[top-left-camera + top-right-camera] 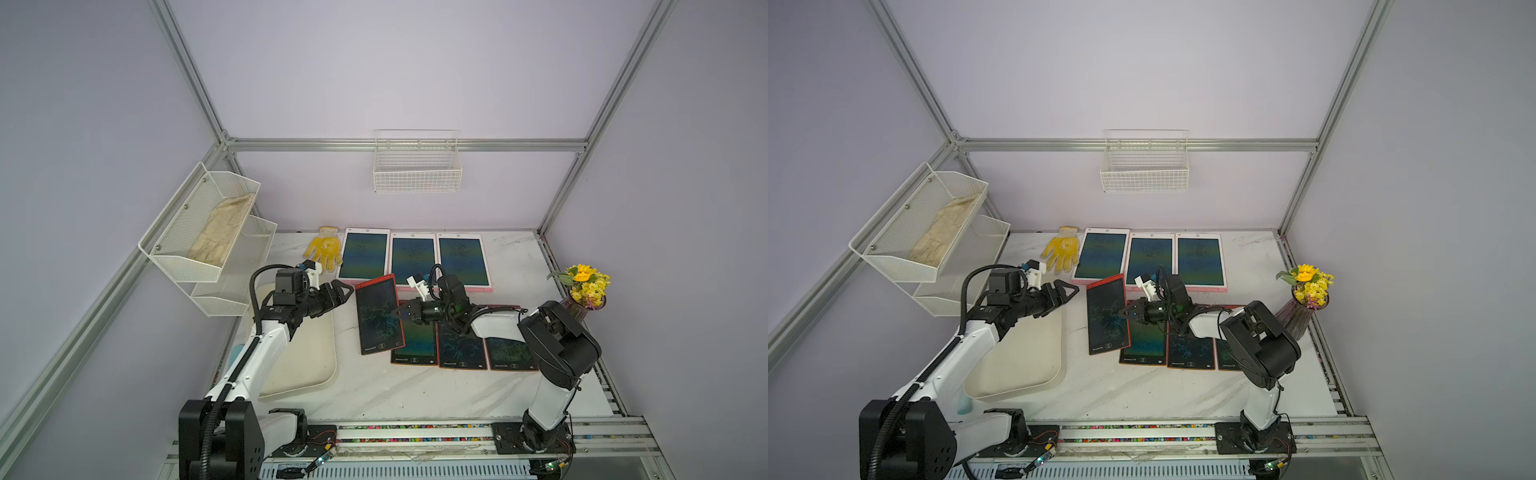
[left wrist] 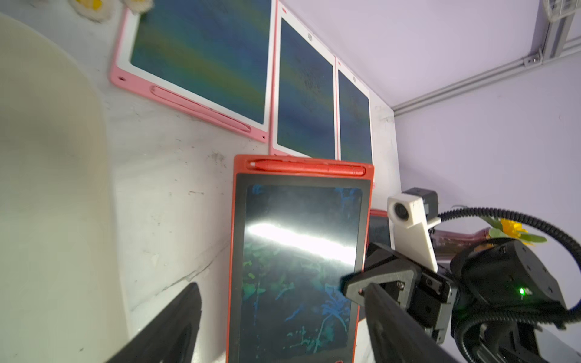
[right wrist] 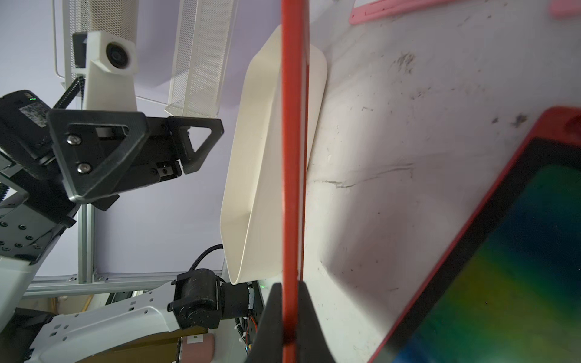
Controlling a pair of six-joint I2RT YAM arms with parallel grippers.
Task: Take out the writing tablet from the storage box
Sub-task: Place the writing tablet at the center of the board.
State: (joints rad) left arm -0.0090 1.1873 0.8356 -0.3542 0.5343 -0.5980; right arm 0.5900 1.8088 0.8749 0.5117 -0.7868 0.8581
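The right gripper lowers the tablet toward the box next and releases its edge, since the bare tabletop (image 3: 345, 202) beside the storage box lies below, clear of tablets.
A red-framed writing tablet (image 1: 377, 316) hangs tilted over the table, to the right of the storage box (image 1: 309, 365). My right gripper (image 1: 397, 311) is shut on the tablet's right edge; in the right wrist view the gripper (image 3: 290, 301) pinches the red frame (image 3: 294, 141), seen edge-on. My left gripper (image 1: 343, 294) is open just left of the tablet's top corner and touches nothing. In the left wrist view its fingers (image 2: 176, 323) stand wide on either side of the tablet (image 2: 298, 267). The cream storage box (image 1: 1025, 365) lies under the left arm, and the part of its floor that shows is bare.
Three pink-edged tablets (image 1: 411, 259) lie in a row at the back. Three orange-framed tablets (image 1: 461, 347) lie under the right arm. A yellow glove (image 1: 324, 249) sits at the back left, a flower vase (image 1: 584, 293) at the right edge, a mesh shelf (image 1: 208, 241) and a wire basket (image 1: 417, 166) on the walls.
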